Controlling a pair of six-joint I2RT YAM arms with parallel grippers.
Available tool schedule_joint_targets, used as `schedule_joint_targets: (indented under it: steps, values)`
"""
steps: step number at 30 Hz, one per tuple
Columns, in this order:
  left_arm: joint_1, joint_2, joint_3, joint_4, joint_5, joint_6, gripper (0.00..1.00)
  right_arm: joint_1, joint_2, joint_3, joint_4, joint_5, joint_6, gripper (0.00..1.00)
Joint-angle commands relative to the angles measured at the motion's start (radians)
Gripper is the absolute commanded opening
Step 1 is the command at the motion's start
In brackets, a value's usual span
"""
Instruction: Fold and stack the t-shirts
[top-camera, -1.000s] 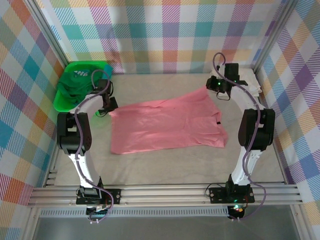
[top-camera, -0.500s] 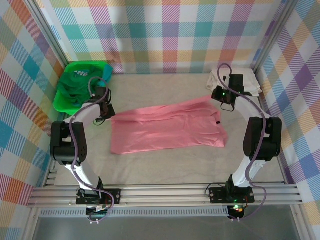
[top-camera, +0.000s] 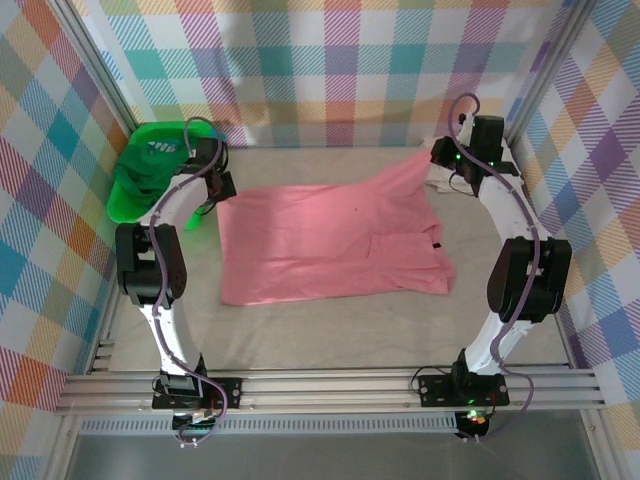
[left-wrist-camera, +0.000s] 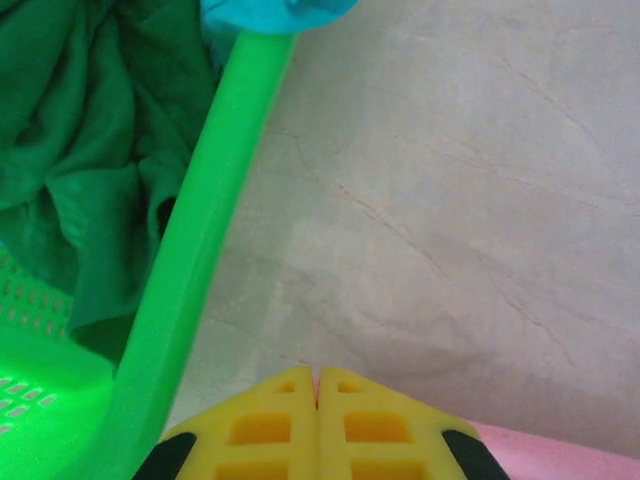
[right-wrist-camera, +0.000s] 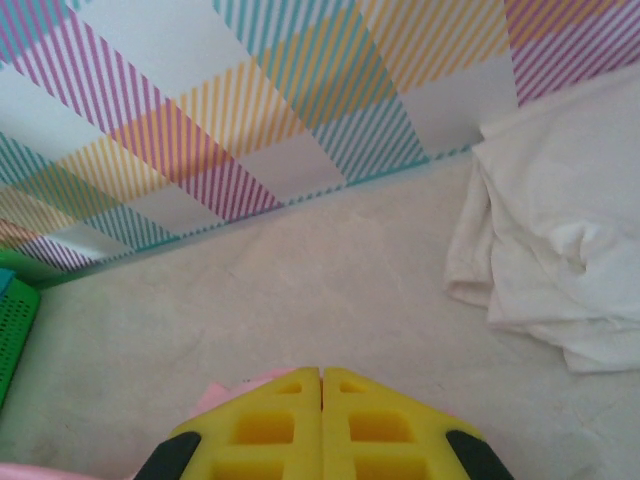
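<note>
I should next carry the shirt's far corner back and down with my left gripper, to let it go on the body of the shirt, whose near side is already folded in.
A salmon-pink t-shirt (top-camera: 330, 240) lies spread across the middle of the table, its far edge lifted at both corners. My left gripper (top-camera: 217, 190) is shut on the shirt's far left corner; in the left wrist view a pink sliver shows between the yellow fingers (left-wrist-camera: 260, 430) of that gripper (left-wrist-camera: 317, 376). My right gripper (top-camera: 433, 166) is shut on the far right corner, and pink cloth (right-wrist-camera: 225, 393) peeks out beside this gripper (right-wrist-camera: 321, 372). A cream-white t-shirt (right-wrist-camera: 560, 260) lies folded just right of it. Dark green t-shirts (top-camera: 150, 170) and a teal one (left-wrist-camera: 270, 12) sit in the bin.
The bright green plastic bin (top-camera: 125, 205) stands at the back left, its rim (left-wrist-camera: 215, 210) close beside my left gripper. Plaid walls (right-wrist-camera: 250, 90) enclose the back and sides, near the right gripper. Grey table surface (top-camera: 330, 330) lies in front of the shirt.
Both grippers rose with the shirt's far edge. The pink shirt is now stretched wider and flatter.
</note>
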Motion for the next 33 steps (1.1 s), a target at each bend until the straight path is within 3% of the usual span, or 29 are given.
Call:
schedule_joint_targets:
  steps: [1, 11, 21, 31, 33]
  values:
    - [-0.012, 0.004, 0.020, -0.063, -0.030, 0.016, 0.00, -0.006, -0.012, 0.005, 0.012, -0.012, -0.003, 0.00]
    - [-0.015, -0.078, -0.172, 0.004, -0.104, 0.018, 0.00, -0.007, -0.130, -0.204, 0.038, 0.040, 0.002, 0.00]
    - [-0.022, -0.134, -0.253, 0.034, -0.127, 0.010, 0.00, -0.010, -0.218, -0.329, 0.043, 0.071, 0.046, 0.00]
    - [-0.097, -0.201, -0.457, 0.045, -0.148, -0.064, 0.00, -0.011, -0.365, -0.589, -0.012, 0.151, 0.129, 0.00]
    - [-0.116, -0.237, -0.505, 0.045, -0.168, -0.094, 0.17, -0.013, -0.421, -0.624, -0.072, 0.186, 0.137, 0.01]
